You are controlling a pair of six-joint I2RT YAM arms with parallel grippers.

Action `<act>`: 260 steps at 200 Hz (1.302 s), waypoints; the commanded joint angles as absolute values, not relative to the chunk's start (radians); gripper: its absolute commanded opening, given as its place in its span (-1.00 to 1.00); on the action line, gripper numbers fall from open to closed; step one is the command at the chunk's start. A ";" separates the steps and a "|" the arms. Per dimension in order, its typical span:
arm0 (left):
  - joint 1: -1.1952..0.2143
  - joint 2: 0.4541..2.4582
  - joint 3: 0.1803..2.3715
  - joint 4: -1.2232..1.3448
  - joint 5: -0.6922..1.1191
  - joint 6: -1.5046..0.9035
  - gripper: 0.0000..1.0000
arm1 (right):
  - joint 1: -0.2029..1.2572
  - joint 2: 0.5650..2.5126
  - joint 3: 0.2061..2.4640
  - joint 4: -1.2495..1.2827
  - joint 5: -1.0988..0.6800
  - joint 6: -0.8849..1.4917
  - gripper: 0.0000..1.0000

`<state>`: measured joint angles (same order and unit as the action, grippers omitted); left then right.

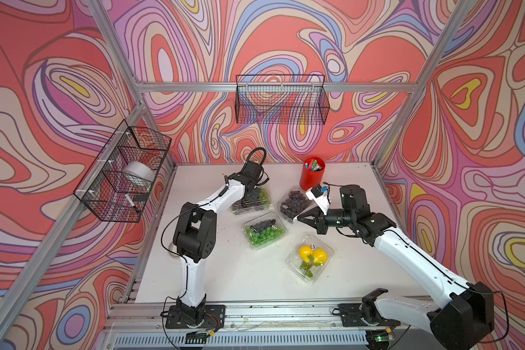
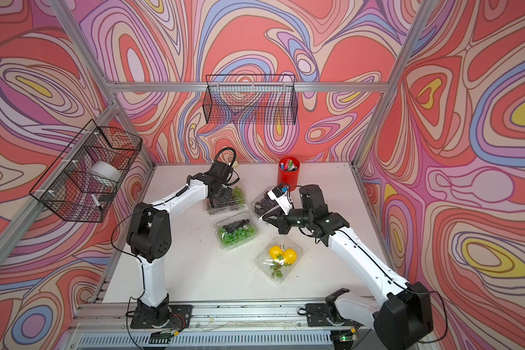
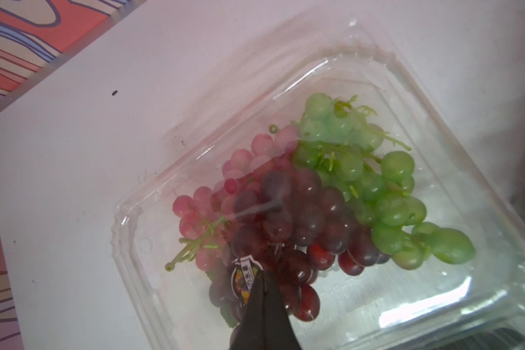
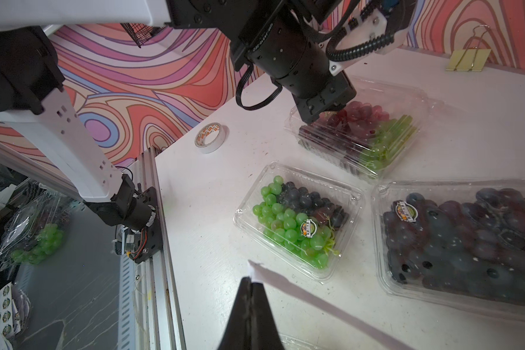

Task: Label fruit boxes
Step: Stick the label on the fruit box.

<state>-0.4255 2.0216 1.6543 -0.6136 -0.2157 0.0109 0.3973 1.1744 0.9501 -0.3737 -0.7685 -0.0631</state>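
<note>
The right gripper will next move away from the dark-grape box and release the sheet (image 4: 315, 303) over the bare tabletop, which lies on the gripper's side opposite that box.
Four clear fruit boxes lie on the white table: red-green grapes (image 1: 262, 197) (image 3: 315, 181), dark grapes (image 1: 293, 203) (image 4: 461, 239), green-and-dark grapes (image 1: 264, 231) (image 4: 297, 218), and lemons (image 1: 311, 257) (image 2: 281, 257). My left gripper (image 3: 262, 274) is shut, its tip down on the red-green box's lid. A round sticker (image 3: 243, 278) sits right beside that tip; I cannot tell whether it is pinched. My right gripper (image 4: 250, 280) (image 1: 299, 217) hovers between the dark-grape and lemon boxes, shut on a white sheet (image 4: 315, 303) seen edge-on. The green-and-dark and dark-grape lids each carry a sticker.
A red pen cup (image 1: 312, 175) stands at the back. A tape roll (image 4: 210, 138) lies near the table's left edge and a yellow binder clip (image 4: 467, 60) by the back wall. Wire baskets hang on the back wall (image 1: 281, 101) and left wall (image 1: 125, 172).
</note>
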 commanded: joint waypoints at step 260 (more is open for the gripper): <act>-0.353 1.903 1.537 -0.508 0.038 -0.192 -0.28 | 0.008 1.263 0.734 -0.152 -0.513 0.437 -0.70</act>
<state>-0.3588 1.9255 1.5280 -0.5186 0.0132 -0.1688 0.0204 1.3190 0.7555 -0.0429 -0.6289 0.4007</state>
